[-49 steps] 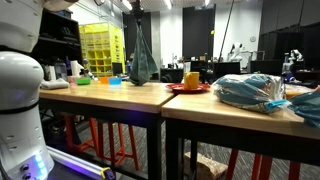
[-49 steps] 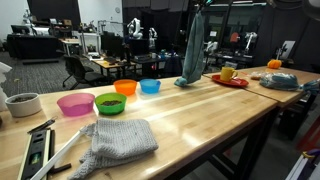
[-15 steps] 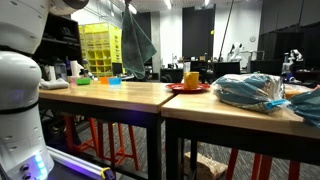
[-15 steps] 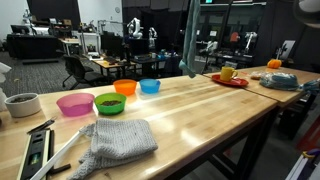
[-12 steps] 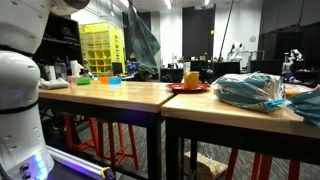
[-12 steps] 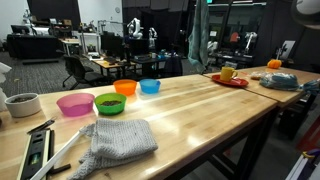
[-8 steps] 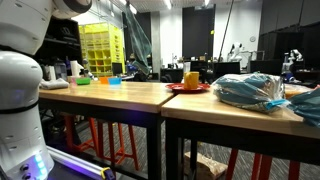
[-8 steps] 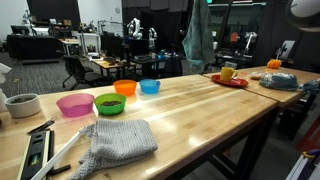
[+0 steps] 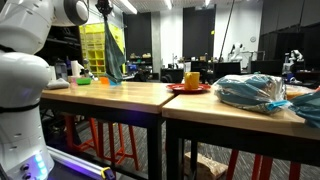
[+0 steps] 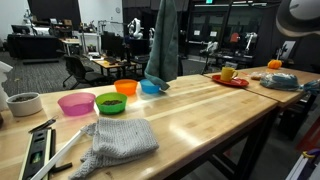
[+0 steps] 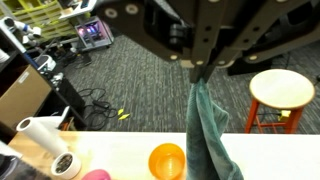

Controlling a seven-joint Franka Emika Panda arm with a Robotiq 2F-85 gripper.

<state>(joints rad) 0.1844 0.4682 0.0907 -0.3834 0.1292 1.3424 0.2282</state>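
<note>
My gripper holds the teal cloth, its hem hanging across the blue bowl, and must next move toward the red plate and release over bare wood beside that bowl.
My gripper is shut on the top of a teal cloth, which hangs straight down from the fingers. In both exterior views the teal cloth dangles over the wooden table. Its lower edge reaches the blue bowl, partly hiding it. The gripper shows near the top of an exterior view. An orange bowl lies just beside the cloth's hem in the wrist view. The orange bowl, green bowl and pink bowl stand in a row.
A grey knitted cloth, a level tool and a white cup lie at the near end. A red plate with a yellow mug and a plastic bag sit at the far end. A stool stands beyond the table.
The gripper has carried the teal cloth along the table from near the red plate to the blue bowl, and it hangs lower now.
</note>
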